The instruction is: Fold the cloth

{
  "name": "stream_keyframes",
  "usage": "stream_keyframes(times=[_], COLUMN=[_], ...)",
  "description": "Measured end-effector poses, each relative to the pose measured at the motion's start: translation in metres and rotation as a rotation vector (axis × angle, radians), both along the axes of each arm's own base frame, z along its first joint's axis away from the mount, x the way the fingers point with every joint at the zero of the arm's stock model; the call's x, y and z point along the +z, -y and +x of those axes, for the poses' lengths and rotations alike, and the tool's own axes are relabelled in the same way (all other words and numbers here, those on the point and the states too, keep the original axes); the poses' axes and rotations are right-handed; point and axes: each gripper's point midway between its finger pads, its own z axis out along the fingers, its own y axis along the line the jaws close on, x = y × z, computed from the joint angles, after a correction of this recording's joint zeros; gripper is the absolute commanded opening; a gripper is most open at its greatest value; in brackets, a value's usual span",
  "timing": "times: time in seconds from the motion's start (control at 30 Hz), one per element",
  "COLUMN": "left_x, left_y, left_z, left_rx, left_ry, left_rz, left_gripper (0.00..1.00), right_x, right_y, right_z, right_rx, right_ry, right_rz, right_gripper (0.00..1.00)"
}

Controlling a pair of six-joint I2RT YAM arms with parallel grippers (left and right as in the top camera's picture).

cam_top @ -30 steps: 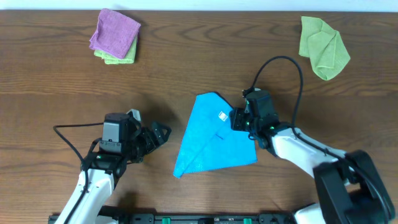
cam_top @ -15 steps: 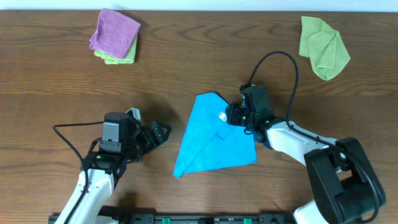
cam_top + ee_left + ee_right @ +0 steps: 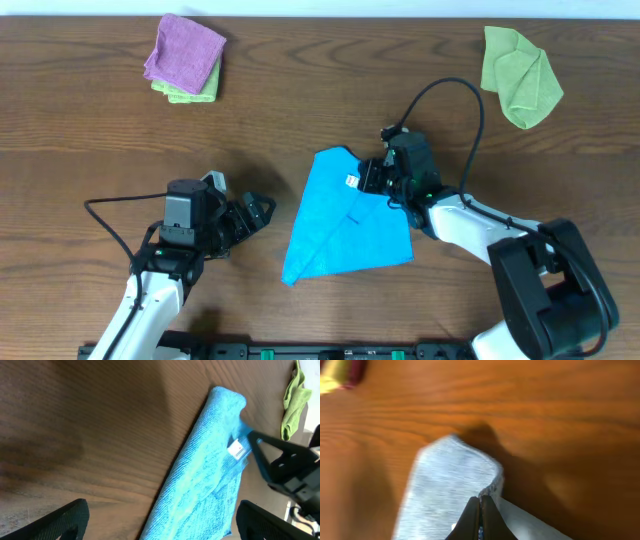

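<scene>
The robot's right gripper will next carry the cloth's folded-over edge to the left in the overhead view, to bare table past the cloth, and let go of the cloth's edge there to spread the cloth.
The sky-blue cloth lies folded in a rough triangle at the table's middle, its white tag near the upper right edge. My right gripper is shut on the cloth's right edge beside the tag; in the right wrist view its closed fingers pinch the raised edge of the cloth. My left gripper is open and empty, just left of the cloth. In the left wrist view the cloth lies between my spread fingertips.
A purple cloth lies on a light green cloth at the back left. Another light green cloth lies at the back right and shows in the left wrist view. Bare wooden table surrounds them.
My right gripper has moved left and back along the cloth's upper right edge and closed on it, shifting that edge only slightly. The left arm has stayed in place.
</scene>
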Motion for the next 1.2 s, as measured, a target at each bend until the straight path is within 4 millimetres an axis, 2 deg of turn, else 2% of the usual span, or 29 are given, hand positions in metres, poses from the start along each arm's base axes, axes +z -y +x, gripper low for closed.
stream_keyframes(times=[0.1, 0.17, 0.33, 0.5, 0.63, 0.73, 0.97, 1.2], left_x=[0.000, 0.000, 0.003, 0.010, 0.013, 0.014, 0.014, 0.015], left_y=[0.000, -0.002, -0.022, -0.045, -0.051, -0.050, -0.050, -0.057], left_z=[0.000, 0.002, 0.012, 0.025, 0.028, 0.028, 0.027, 0.029], left_rx=[-0.008, -0.011, 0.045, 0.110, 0.115, 0.109, 0.103, 0.129], left_ry=[0.008, 0.019, 0.047, 0.080, 0.096, 0.098, 0.099, 0.099], left_rz=[0.007, 0.016, 0.036, 0.052, 0.058, 0.054, 0.048, 0.042], left_gripper=[0.96, 0.96, 0.95, 0.95, 0.95, 0.95, 0.95, 0.95], right_x=[0.014, 0.031, 0.062, 0.071, 0.077, 0.075, 0.051, 0.043], right_y=[-0.012, -0.027, -0.066, -0.091, -0.102, -0.118, -0.161, -0.201], right_z=[0.006, 0.013, 0.014, 0.005, 0.006, 0.012, 0.020, 0.043], right_rx=[0.034, 0.065, 0.147, 0.195, 0.204, 0.220, 0.278, 0.308], right_ry=[0.028, 0.063, 0.125, 0.148, 0.166, 0.172, 0.146, 0.164], right_rz=[0.042, 0.068, 0.106, 0.108, 0.106, 0.107, 0.097, 0.111], right_gripper=[0.01, 0.01, 0.01, 0.01, 0.01, 0.02, 0.01, 0.01])
